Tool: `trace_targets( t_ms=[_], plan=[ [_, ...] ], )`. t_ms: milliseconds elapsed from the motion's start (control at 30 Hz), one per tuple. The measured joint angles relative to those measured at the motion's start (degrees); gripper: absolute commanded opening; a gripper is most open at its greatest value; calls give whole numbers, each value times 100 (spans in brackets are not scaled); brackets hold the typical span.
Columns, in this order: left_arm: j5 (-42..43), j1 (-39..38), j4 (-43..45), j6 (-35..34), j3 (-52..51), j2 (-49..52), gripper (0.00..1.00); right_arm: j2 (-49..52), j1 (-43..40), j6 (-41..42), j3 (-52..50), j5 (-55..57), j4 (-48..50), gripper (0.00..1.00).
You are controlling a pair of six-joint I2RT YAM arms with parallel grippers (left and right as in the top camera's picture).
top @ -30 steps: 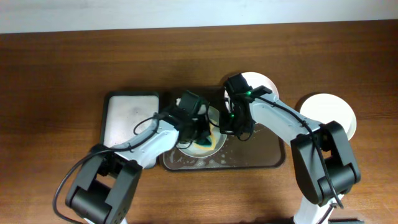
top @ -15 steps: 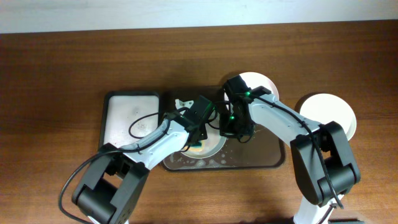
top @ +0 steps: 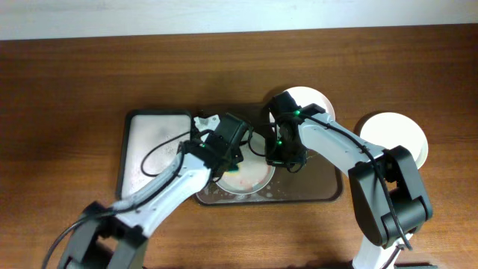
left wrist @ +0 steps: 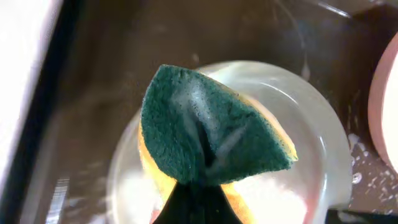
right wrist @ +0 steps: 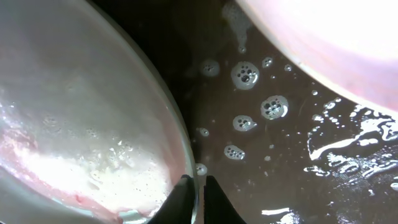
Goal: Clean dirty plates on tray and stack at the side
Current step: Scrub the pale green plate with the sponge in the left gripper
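Observation:
The sponge point(left wrist: 211, 134) goes onto the smaller tray's empty white inside next. My left gripper rises, shifts to the left in the overhead view and lowers to release it.
A pale plate point(top: 252, 177) with a wet pinkish smear lies in the dark tray point(top: 317, 190). My left gripper point(top: 228, 161) is shut on a green-and-yellow sponge point(left wrist: 211, 134) and holds it over the plate's left part point(left wrist: 311, 162). My right gripper point(top: 280, 155) is shut on the plate's right rim point(right wrist: 198, 186); the soapy plate surface point(right wrist: 74, 124) fills the left of the right wrist view. A white plate point(top: 310, 99) sits at the tray's back right and also shows in the right wrist view point(right wrist: 329, 43). Another white plate point(top: 399, 134) lies on the table right of the tray.
A smaller black-rimmed tray with a white inside point(top: 153, 146) stands just left of the dark tray. The dark tray floor point(right wrist: 280, 155) is wet with foam bubbles. Brown table surrounds both trays; a pale wall edge runs along the back.
My left gripper has moved with the sponge from the plate's centre toward its left rim, uncovering the pinkish smear. My right gripper has stayed on the rim.

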Motion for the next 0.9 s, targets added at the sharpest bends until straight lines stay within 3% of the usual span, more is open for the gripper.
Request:
trace_targets(
  t_ms=[133,233,533,633,700,800,900],
  plan=[
    [378,-323,267,-356,0,717,0,0,0,-4,0,7,-13,13],
    [166,-527,321,-697,2,872,0,0,0,-15,0,44,-15,7],
    [-1987,-890,90,-911,116,1279,0,0,7,-4,0,-26,44,6],
    [-2710,-883,11,-581,116,1305,0,0,11,-2,0,-72,50,7],
    [-2767,-811,-39,-345,109,970,0,0,9,-11,0,-15,7,17],
    [-2371,-699,-260,-201,109,79,0,0,9,-13,0,44,31,20],
    [-1875,-286,-487,404,109,-507,0,0,9,-20,0,85,313,19]
  ],
)
